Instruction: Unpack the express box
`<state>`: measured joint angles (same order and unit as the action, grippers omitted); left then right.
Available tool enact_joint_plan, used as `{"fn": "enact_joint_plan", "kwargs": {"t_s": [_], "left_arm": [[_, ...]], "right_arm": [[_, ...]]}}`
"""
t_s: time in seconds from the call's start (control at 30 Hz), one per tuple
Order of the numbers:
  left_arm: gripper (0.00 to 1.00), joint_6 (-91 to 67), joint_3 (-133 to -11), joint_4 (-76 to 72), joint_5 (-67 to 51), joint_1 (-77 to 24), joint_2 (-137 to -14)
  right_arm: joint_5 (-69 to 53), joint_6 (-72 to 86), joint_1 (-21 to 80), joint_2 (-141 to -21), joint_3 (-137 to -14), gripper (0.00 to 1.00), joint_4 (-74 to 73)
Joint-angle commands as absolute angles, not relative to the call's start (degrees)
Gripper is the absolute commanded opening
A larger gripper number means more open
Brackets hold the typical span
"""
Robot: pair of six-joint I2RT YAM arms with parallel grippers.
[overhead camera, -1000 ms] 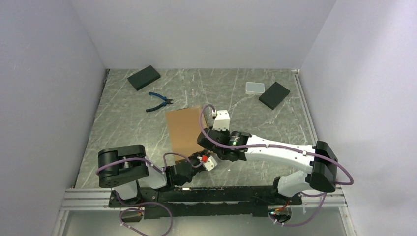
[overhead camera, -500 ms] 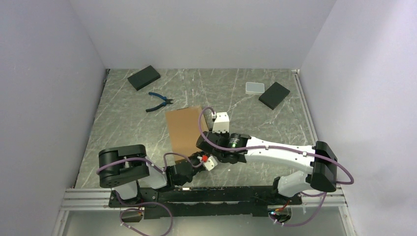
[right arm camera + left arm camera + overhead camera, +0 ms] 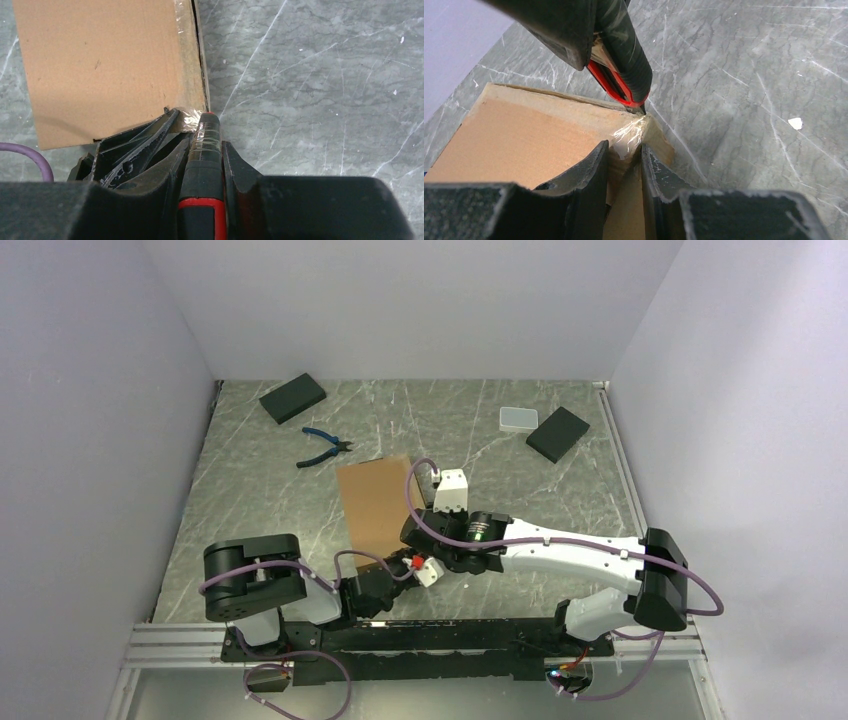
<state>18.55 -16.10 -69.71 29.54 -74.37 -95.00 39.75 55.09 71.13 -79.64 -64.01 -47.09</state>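
My right gripper will next swing off the box (image 3: pixel 375 502) and down to let go of the knife on the clear tabletop, which is to the gripper's right in the top view.
The express box (image 3: pixel 375 502), flat brown cardboard, lies mid-table with clear tape on its near right corner (image 3: pixel 626 137). My left gripper (image 3: pixel 624 148) is shut on that corner's cardboard edge, and in the top view the right arm mostly hides it. My right gripper (image 3: pixel 208 142) is shut on a black-and-red utility knife (image 3: pixel 206 165). The knife (image 3: pixel 624 60) points down, its tip touching the taped corner just beyond the left fingertips. The box (image 3: pixel 100 65) has a dark gap along its right side.
Blue-handled pliers (image 3: pixel 323 447) lie just beyond the box on the left. A black block (image 3: pixel 293 397) sits at the back left and another (image 3: pixel 558 434) at the back right beside a small white-grey case (image 3: pixel 518 419). Walls enclose three sides.
The right wrist has crept slightly toward the near edge with the knife. The box and the left arm have stayed put.
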Motion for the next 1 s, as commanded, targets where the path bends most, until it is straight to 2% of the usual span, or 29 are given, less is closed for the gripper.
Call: {"fn": "enact_joint_plan", "kwargs": {"t_s": [0.0,0.1,0.33,0.5,0.63,0.73,0.8,0.97], "left_arm": [[0.27,19.2,-16.9,-65.8,38.0,-74.0,-98.0],[0.32,20.5,-17.5,-66.9,39.2,-75.8,-99.5],[0.33,21.2,-18.1,-69.7,40.5,-78.4,-102.5],[0.39,21.7,-17.8,-71.4,41.3,-79.6,-102.6],[0.53,21.3,-17.5,-70.2,40.2,-80.0,-99.4],[0.63,19.8,-17.8,-65.2,37.4,-80.0,-94.3],[0.66,18.7,-18.0,-61.9,35.7,-80.0,-89.8],[0.77,14.4,-21.6,-45.3,29.5,-79.9,-75.2]], "right_arm": [[33.9,55.0,73.1,-76.7,-67.0,0.00,-51.3],[36.0,53.6,72.3,-76.4,-69.0,0.00,-50.4],[43.3,51.7,71.2,-76.0,-78.2,0.00,-55.5],[50.9,48.7,68.3,-70.8,-81.9,0.00,-57.7],[58.0,40.2,63.5,-62.4,-78.0,0.00,-50.9],[61.2,32.7,59.3,-56.9,-70.2,0.00,-42.0],[62.9,29.4,56.8,-54.8,-64.6,0.00,-36.9],[56.8,29.8,47.2,-57.5,-59.0,0.00,-37.9]]}}
